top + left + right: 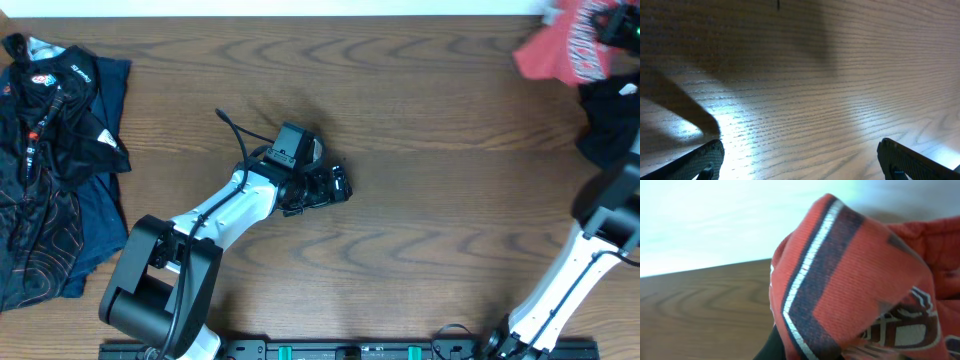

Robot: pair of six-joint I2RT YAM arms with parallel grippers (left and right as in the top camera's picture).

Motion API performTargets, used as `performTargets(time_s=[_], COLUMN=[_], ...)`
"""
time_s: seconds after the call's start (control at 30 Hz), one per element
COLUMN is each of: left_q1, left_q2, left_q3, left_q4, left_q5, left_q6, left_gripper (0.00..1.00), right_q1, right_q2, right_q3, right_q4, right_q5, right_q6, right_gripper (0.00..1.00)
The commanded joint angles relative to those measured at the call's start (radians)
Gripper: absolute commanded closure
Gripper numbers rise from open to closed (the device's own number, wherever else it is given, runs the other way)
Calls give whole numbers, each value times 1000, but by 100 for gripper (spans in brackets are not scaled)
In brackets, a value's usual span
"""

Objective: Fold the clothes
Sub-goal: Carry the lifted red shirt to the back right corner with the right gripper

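The black garment [610, 120] lies below and back toward my base. My right gripper should next pull the T-shirt [562, 48] back, lower it there and let it go.
The coral-red T-shirt [562, 48] with navy-and-white lettering hangs bunched at the table's far right corner. My right gripper [614, 24] is shut on it there. In the right wrist view the T-shirt [855, 285] fills the right half close up and hides the fingertips; only a dark finger part shows at the bottom. My left gripper [340, 185] is open and empty, low over the bare wood at the table's middle, far from the shirt. Its two fingertips stand wide apart in the left wrist view [802, 160].
A pile of black and navy garments [50, 150] lies at the table's left edge. A black garment [610, 120] lies at the right edge, below the shirt. The wooden table [430, 150] runs between them.
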Motion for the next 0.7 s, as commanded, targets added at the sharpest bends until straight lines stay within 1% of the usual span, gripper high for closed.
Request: performTargets(time_s=[0.0,0.1,0.23,0.43,0.67], left_q1=[-3,-3,-3,-3,-3], left_q2=[1,1,1,1,1], left_q3=[0,0,0,0,0], left_q4=[2,2,2,2,2], left_q5=[14,14,34,40,40], left_q6=[-10,-10,-9,-10,-10], left_gripper=[1,1,1,1,1], right_q1=[94,122,115,47,-61], right_q2=[-3,-3,-3,3,39], right_q3=[26,26,26,26,25], right_q4=[29,41,37,13,-65], right_q5=[-58,-21,3,6,9], right_q6=[-13,-6,-7,-6,-7], right_gripper=[99,99,99,99,99])
